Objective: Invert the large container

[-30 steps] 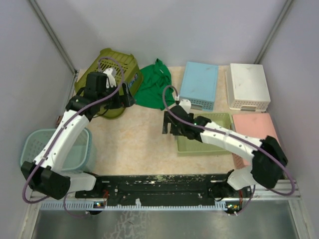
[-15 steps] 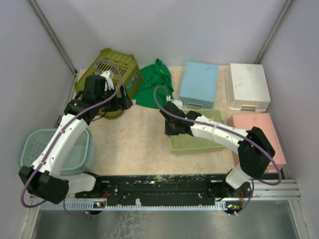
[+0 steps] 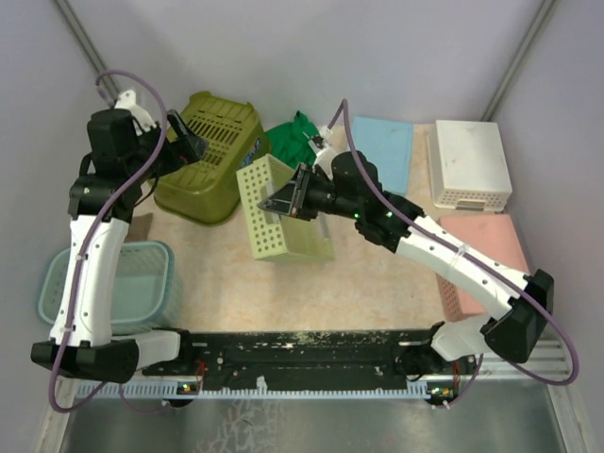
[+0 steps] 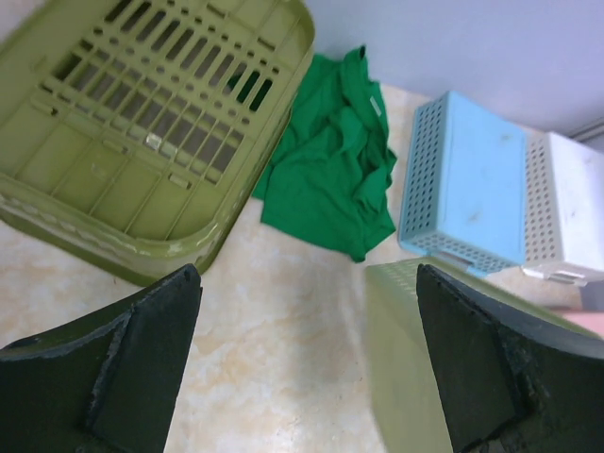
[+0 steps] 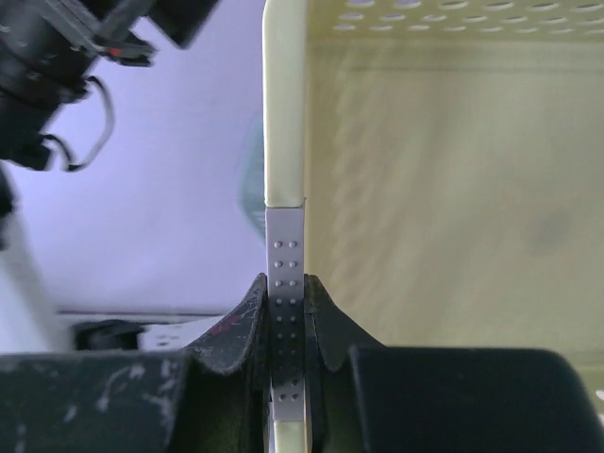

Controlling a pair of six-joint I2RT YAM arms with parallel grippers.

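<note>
The large container [image 3: 283, 225] is standing on edge, so I will swing my right gripper down toward the bare tabletop [image 3: 385, 266] beside the pink bin, tip the large container over and let go of the container's rim.
The large container [image 3: 283, 225] is a pale green perforated tray. It is raised on edge at the table's middle, tilted steeply, with its lower side near the tabletop. My right gripper [image 3: 296, 194] is shut on its upper rim. In the right wrist view the rim [image 5: 283, 113] runs straight up between the closed fingers of the right gripper [image 5: 286, 311]. My left gripper [image 3: 192, 143] hangs open at the back left, above an olive basket [image 3: 212, 156], holding nothing. In the left wrist view the left gripper [image 4: 307, 368] frames bare tabletop and a corner of the tray [image 4: 406, 349].
The olive basket [image 4: 142, 123] lies bottom up at the back left, with a green cloth [image 3: 300, 134] beside it. A blue bin [image 3: 385, 151], a white bin [image 3: 472, 162] and a pink bin [image 3: 483, 247] lie bottom up on the right. A teal basket [image 3: 123, 283] stands at front left.
My right gripper closed on the pale green tray's rim and lifted it from flat to standing on edge, moving left. My left arm rose and pulled back from the olive basket.
</note>
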